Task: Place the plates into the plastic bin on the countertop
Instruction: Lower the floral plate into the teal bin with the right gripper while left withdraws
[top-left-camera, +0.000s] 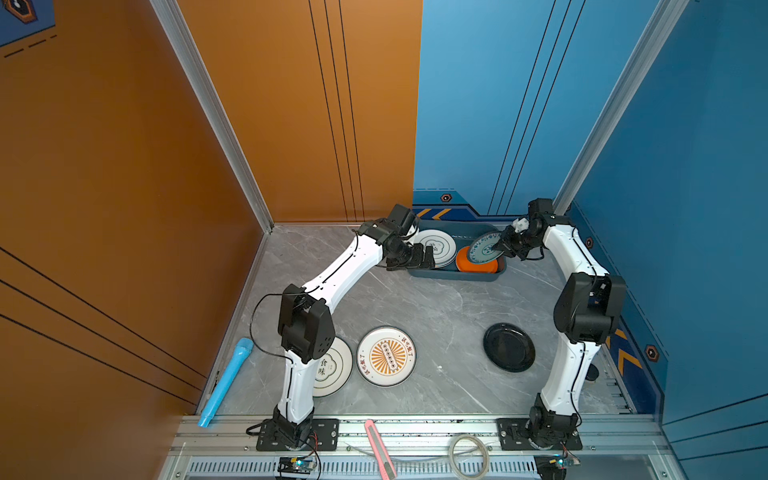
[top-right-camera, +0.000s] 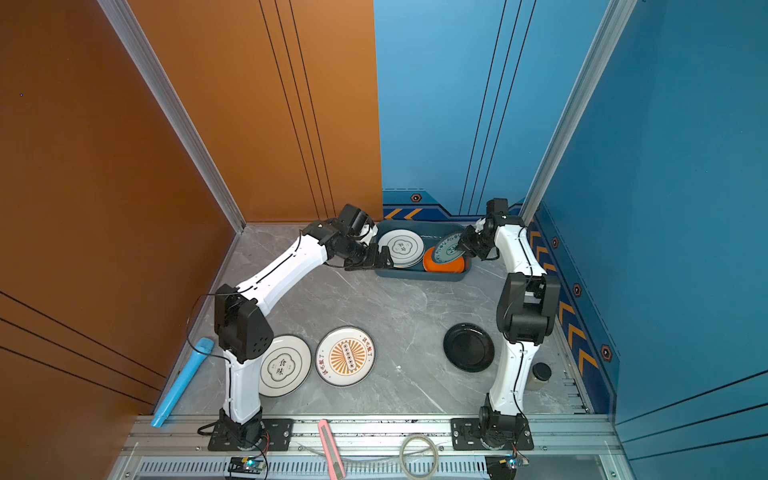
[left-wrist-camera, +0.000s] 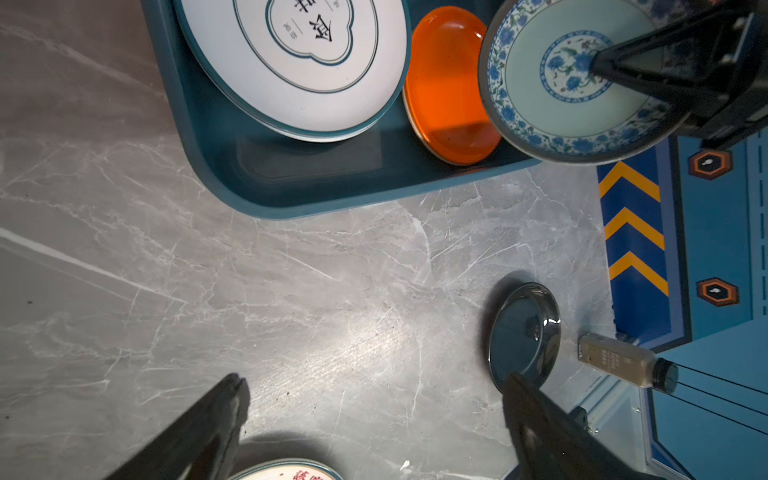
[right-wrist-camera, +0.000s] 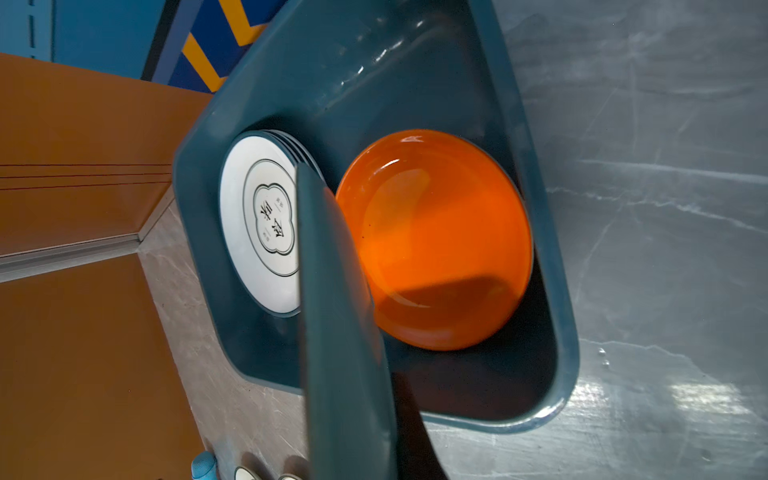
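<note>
The tilted teal-patterned plate in my right gripper should next go down onto the orange plate (top-left-camera: 473, 267) (right-wrist-camera: 440, 241), which lies in the bin below the gripper, and I will let it go there.
The plastic bin (top-left-camera: 457, 275) stands at the back of the countertop (top-left-camera: 436, 307). In it lie a stack of white quatrefoil plates (top-left-camera: 436, 244) and an orange plate (top-left-camera: 473, 267). My right gripper (top-left-camera: 500, 248) is shut on a teal-patterned plate (top-left-camera: 484, 249), held tilted over the orange plate (right-wrist-camera: 440, 241). In the right wrist view this held plate (right-wrist-camera: 336, 332) shows edge-on. My left gripper (top-left-camera: 428, 259) is open and empty by the bin's left front corner, its fingers (left-wrist-camera: 216, 415) wide apart. On the countertop lie a white quatrefoil plate (top-left-camera: 337, 365), a sunburst plate (top-left-camera: 386, 356) and a black plate (top-left-camera: 509, 347).
A blue tube (top-left-camera: 226, 382) lies along the left edge. A pink utility knife (top-left-camera: 380, 449) and a coil of clear tubing (top-left-camera: 469, 455) rest on the front rail. A small bottle (top-right-camera: 540, 374) stands by the right wall. Walls close in behind the bin.
</note>
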